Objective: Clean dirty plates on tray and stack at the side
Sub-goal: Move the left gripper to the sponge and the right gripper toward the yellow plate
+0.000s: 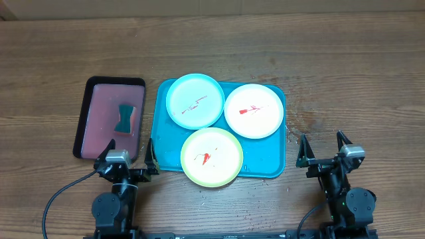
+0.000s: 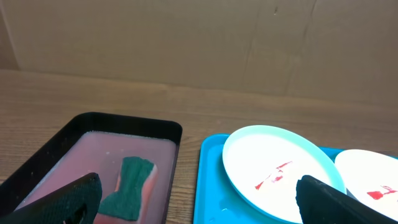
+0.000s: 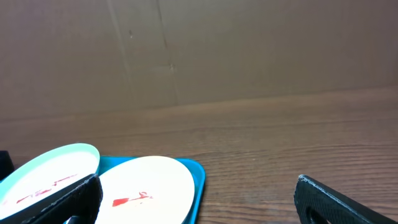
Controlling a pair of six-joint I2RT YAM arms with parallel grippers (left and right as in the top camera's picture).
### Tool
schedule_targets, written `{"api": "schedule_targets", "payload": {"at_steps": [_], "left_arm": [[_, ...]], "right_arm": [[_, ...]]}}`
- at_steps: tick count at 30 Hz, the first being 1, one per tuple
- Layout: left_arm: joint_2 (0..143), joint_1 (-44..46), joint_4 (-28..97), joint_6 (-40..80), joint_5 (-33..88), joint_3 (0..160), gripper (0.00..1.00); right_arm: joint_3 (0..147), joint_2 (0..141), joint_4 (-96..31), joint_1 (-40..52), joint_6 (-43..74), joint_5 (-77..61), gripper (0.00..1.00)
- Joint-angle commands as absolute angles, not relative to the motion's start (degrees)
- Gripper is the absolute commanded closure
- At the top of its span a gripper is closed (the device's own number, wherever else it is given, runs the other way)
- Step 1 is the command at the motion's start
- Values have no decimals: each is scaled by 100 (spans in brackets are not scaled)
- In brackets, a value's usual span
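The plates show red smears, so the robot's left gripper will next reach outward to the green sponge, tilt downward and go down over its narrow middle (image 1: pixel 124 118) (image 2: pixel 131 188).
The teal tray (image 1: pixel 275 169) lies mid-table and carries three plates with red smears. The light blue plate (image 1: pixel 195 100) is at its back left, the white plate (image 1: pixel 254 110) at its back right, the green-rimmed plate (image 1: pixel 212 157) at its front. My left gripper (image 1: pixel 131 157) is open and empty near the tray's front left corner. My right gripper (image 1: pixel 324 150) is open and empty, right of the tray. The left wrist view shows the blue plate (image 2: pixel 280 171), the white plate (image 2: pixel 373 180) and the tray (image 2: pixel 208 186). The right wrist view shows the white plate (image 3: pixel 149 186) and the blue plate (image 3: pixel 56 168).
A smaller black tray (image 1: pixel 85 116) with a pinkish inside stands left of the teal tray and holds a green sponge (image 1: pixel 125 118); both also show in the left wrist view, tray (image 2: pixel 177 134) and sponge (image 2: pixel 130 186). A cardboard wall stands behind the table.
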State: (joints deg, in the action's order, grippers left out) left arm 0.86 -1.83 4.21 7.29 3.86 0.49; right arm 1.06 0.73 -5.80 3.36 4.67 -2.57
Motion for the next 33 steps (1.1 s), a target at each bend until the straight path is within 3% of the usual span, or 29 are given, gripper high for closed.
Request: {"api": "schedule_targets", "payload": {"at_steps": [1,12,18,25,33], "left_arm": [[27,-137,600,642,384,130,0],[788,-137,1557,644,104,1127,0],[2259,-137,1942,644,110,2156,0],[4488,-137,3500,642,150,4219,0],[5741,-137,5028,644,169,5533,0]], "right_arm": [[242,19,-757,292,467,-198,0],[1020,742,-1302,292,1232,-115,0],[2023,2016,-1737,292,1245,-185,0],[3975,4099,-3092,292,1243,-663,0],[5382,5529,-4276,292,1227,-1140,0]]}}
